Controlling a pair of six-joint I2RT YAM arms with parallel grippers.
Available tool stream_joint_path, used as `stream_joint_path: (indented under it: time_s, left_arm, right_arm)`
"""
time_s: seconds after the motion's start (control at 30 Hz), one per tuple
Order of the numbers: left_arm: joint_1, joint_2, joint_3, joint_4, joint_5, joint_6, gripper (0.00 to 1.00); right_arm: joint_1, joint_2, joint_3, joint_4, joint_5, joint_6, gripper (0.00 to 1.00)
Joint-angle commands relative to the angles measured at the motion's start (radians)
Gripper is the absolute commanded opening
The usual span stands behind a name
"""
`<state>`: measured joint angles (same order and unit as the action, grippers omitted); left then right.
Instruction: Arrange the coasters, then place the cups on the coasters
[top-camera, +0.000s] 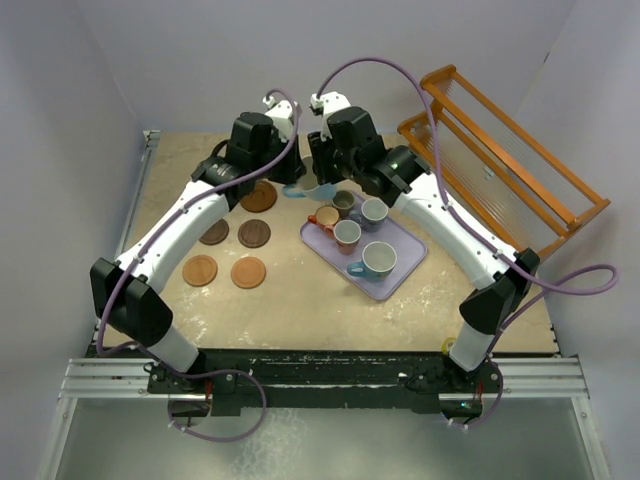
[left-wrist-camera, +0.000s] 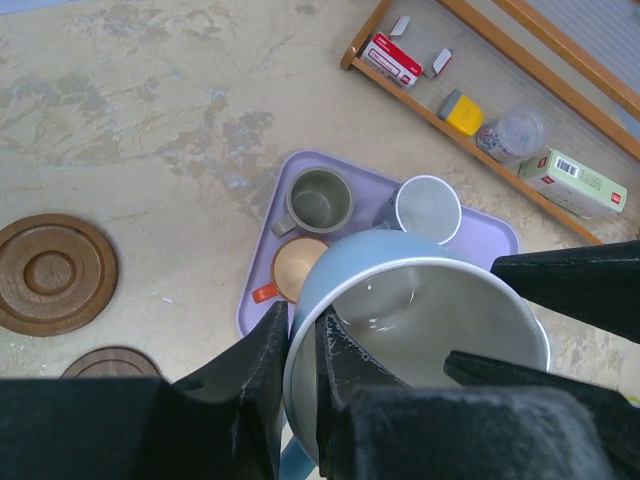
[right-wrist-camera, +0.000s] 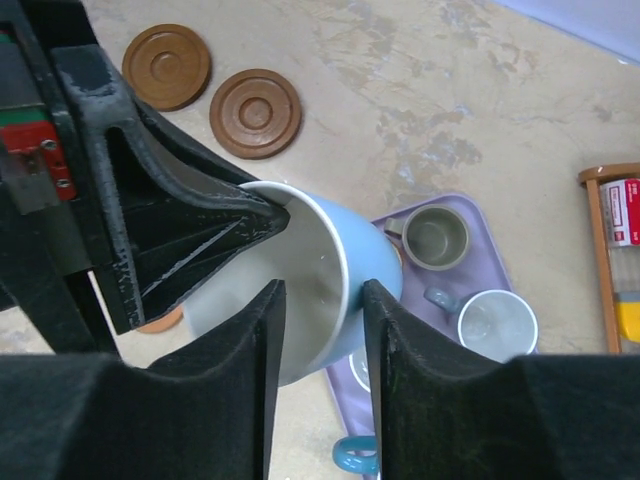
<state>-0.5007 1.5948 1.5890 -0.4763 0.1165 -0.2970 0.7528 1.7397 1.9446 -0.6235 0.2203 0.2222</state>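
Note:
My left gripper will next carry the light blue cup leftward in the top view, lower it and release it over the bare far coaster nearest the side.
A light blue cup (left-wrist-camera: 420, 320) hangs tilted above the table's far middle, between both grippers. My left gripper (left-wrist-camera: 300, 322) is shut on its rim, one finger inside and one outside. My right gripper (right-wrist-camera: 322, 295) is open, its jaws astride the opposite side of the light blue cup (right-wrist-camera: 345, 280) with a gap inside the rim. Several brown coasters lie on the left, among them one (top-camera: 259, 197) below the left gripper and one (top-camera: 248, 272) nearer the front. On the lavender tray (top-camera: 405, 268) stand a grey-olive cup (top-camera: 343, 203), a grey-blue cup (top-camera: 373, 212), an orange cup (top-camera: 325, 217), a pinkish cup (top-camera: 347, 235) and another light blue cup (top-camera: 378, 260).
An orange wooden rack (top-camera: 500, 150) leans at the back right, with small boxes (left-wrist-camera: 575, 180) and a jar (left-wrist-camera: 512, 130) on it. White walls close in the table's left and far sides.

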Motion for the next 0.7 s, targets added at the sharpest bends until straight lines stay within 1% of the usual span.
stream_joint_path:
  time_s: [0.0, 0.27, 0.43, 0.5, 0.67]
  left_arm:
    - [-0.007, -0.070, -0.001, 0.163, -0.001, -0.036, 0.03]
    - [0.017, -0.117, -0.044, 0.167, -0.018, -0.018, 0.03]
    - [0.047, -0.149, -0.074, 0.171, -0.017, -0.002, 0.03]
    - [0.063, -0.158, -0.086, 0.168, -0.015, 0.001, 0.03]
    - [0.114, -0.179, -0.113, 0.160, -0.010, 0.008, 0.03]
  right_arm:
    - [0.040, -0.054, 0.046, 0.056, -0.107, 0.028, 0.41]
    - [0.032, -0.094, 0.014, 0.068, -0.051, -0.003, 0.64]
    - [0.018, -0.131, -0.029, 0.084, -0.055, -0.025, 0.79]
    - [0.013, -0.139, -0.042, 0.088, -0.053, -0.034, 0.82]
    - [-0.016, -0.171, -0.070, 0.091, -0.052, -0.068, 0.85]
